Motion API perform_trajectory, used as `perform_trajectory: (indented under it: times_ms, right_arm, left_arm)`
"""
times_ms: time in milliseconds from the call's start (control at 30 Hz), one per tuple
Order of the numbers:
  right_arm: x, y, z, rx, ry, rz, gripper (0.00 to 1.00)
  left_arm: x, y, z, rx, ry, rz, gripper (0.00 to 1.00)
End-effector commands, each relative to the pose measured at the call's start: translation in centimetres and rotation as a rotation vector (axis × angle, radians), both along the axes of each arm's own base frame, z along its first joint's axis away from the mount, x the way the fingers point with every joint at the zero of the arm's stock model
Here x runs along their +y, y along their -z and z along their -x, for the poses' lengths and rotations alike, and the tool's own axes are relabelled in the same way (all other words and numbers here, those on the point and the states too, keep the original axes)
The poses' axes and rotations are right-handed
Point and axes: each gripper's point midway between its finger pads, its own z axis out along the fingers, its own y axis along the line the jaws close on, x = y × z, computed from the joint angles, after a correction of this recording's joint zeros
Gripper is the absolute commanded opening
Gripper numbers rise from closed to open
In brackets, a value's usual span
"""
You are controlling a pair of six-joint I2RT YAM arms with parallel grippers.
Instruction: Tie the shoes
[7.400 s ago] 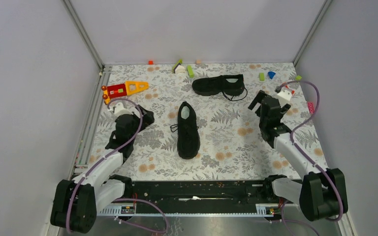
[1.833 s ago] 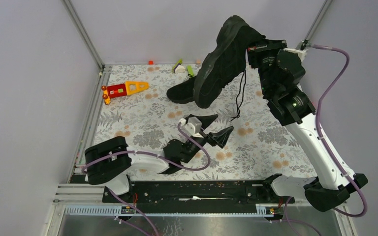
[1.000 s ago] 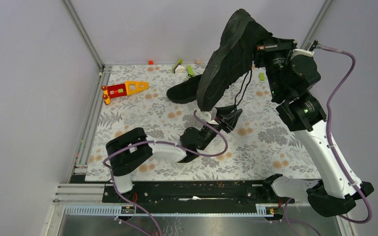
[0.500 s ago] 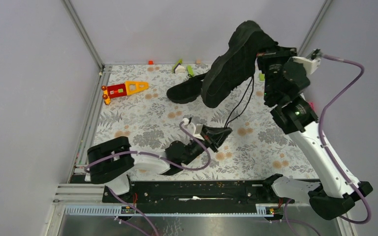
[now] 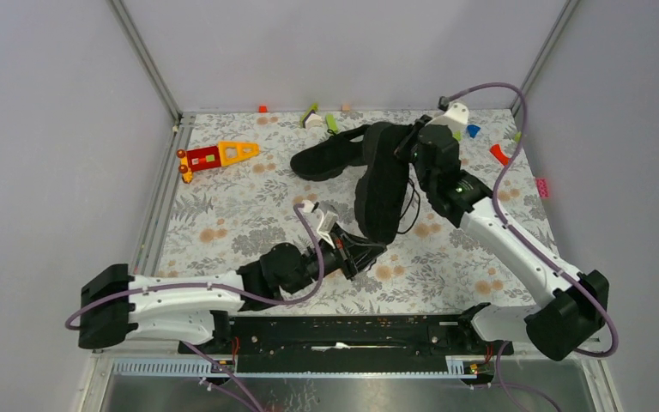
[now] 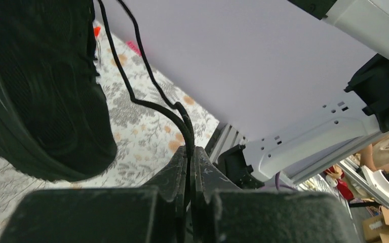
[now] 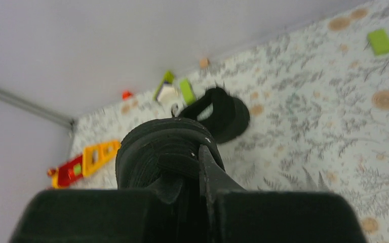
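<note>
Clear mat before the second shoe lies below and left in the top view, so my right gripper should next lower the hanging shoe there and release.
One black shoe point(image 5: 381, 184) hangs toe-down over the middle of the mat, sole towards the top camera. My right gripper point(image 5: 413, 144) is shut on its heel, which fills the right wrist view as a dark heel point(image 7: 159, 147) clamped in that gripper point(image 7: 195, 158). A thin black lace point(image 6: 149, 98) runs from this shoe point(image 6: 35, 96) into my left gripper point(image 6: 189, 150), shut on it. From above the left gripper point(image 5: 362, 254) sits just below the toe. The second shoe point(image 5: 326, 159) lies on its side at the back of the mat point(image 7: 222, 115).
A red and yellow toy point(image 5: 218, 155) lies at the back left. Small blocks dot the back edge: green point(image 5: 332, 124), orange point(image 5: 262, 109), blue point(image 5: 474, 130). A red piece point(image 5: 499, 154) and a pink one point(image 5: 542, 187) lie at the right. Grey walls enclose the floral mat point(image 5: 223, 223).
My right arm has lifted the shoe high off the mat, then brought it partway down. My left gripper closed on the dangling lace and drew back towards the near edge.
</note>
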Motion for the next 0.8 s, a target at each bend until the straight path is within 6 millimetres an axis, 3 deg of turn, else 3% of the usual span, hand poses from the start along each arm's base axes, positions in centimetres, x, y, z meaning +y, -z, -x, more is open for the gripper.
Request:
perform_trajectory:
  times_ms: [0, 100, 133, 300, 333, 367, 400, 433, 533, 767]
  right_arm:
    - [4.5, 4.3, 1.1, 0.124, -0.216, 0.02, 0.0]
    - [6.4, 9.6, 1.7, 0.301, -0.244, 0.093, 0.0]
    - [7.3, 10.8, 1.8, 0.338, -0.257, 0.104, 0.0]
    - [11.5, 15.6, 2.7, 0.465, -0.31, 0.202, 0.03]
    - [12.2, 16.2, 2.9, 0.473, -0.322, 0.225, 0.22]
    - [12.9, 16.8, 3.2, 0.488, -0.347, 0.237, 0.54]
    - [13.3, 17.1, 3.3, 0.506, -0.367, 0.247, 0.78]
    - [13.4, 17.4, 3.5, 0.519, -0.38, 0.267, 0.89]
    - [13.2, 16.7, 4.0, 0.493, -0.454, 0.339, 0.94]
    - [10.0, 13.7, 6.4, 0.381, -0.55, 0.373, 0.87]
  left_arm:
    - [2.0, 2.3, -0.1, 0.117, 0.031, -0.198, 0.0]
    - [4.0, 4.4, -1.5, 0.192, 0.032, -0.283, 0.0]
    - [5.0, 4.9, -2.5, 0.207, 0.003, -0.297, 0.0]
    - [8.1, 5.8, -3.5, 0.208, -0.037, -0.349, 0.0]
    - [8.6, 5.7, -3.7, 0.207, -0.044, -0.354, 0.0]
    - [9.1, 6.0, -3.9, 0.214, -0.047, -0.369, 0.0]
    - [9.4, 6.1, -4.0, 0.219, -0.041, -0.373, 0.0]
    - [9.8, 6.3, -4.1, 0.227, -0.035, -0.377, 0.0]
    - [10.5, 7.0, -4.6, 0.264, -0.024, -0.378, 0.0]
    - [10.8, 7.7, -5.2, 0.283, -0.038, -0.394, 0.0]
